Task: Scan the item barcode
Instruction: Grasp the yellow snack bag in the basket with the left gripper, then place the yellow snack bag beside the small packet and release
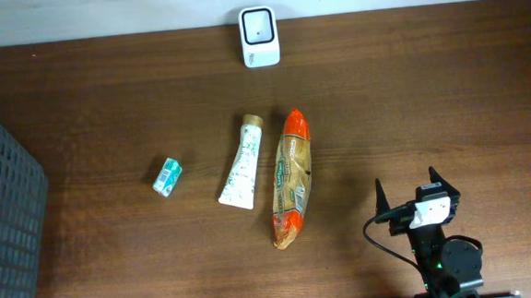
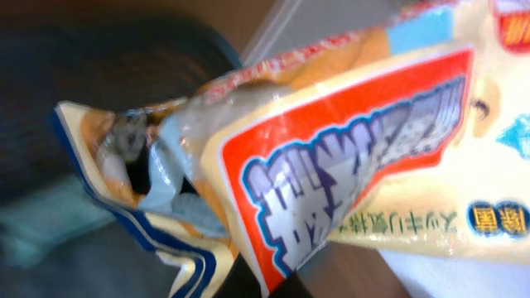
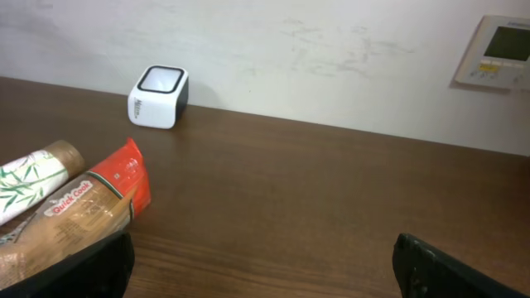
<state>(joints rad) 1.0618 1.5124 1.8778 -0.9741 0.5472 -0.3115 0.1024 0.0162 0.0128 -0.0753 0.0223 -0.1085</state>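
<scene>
I should move my left gripper outward and down next and release the packet on the bare tabletop [image 1: 153, 157] beside the green-white pack, because that spot is outward of my left gripper.
A yellow packet [image 2: 348, 141] with a red-and-white label and a blue-striped edge fills the left wrist view. Its lower corner runs down into my left gripper [image 2: 277, 285], which is shut on it, its fingers almost wholly hidden. That arm is outside the overhead view. The white barcode scanner [image 1: 259, 36] stands at the table's far edge, also seen as the scanner [image 3: 157, 97] in the right wrist view. My right gripper [image 1: 407, 185] rests open near the front right, nothing between its fingers [image 3: 66, 265].
On the table lie a small green-white pack [image 1: 166, 176], a white tube [image 1: 241, 164] and a long orange-ended noodle packet [image 1: 292, 180]. A dark mesh basket [image 1: 1, 211] stands at the left edge. A wall panel [image 3: 497, 51] hangs behind.
</scene>
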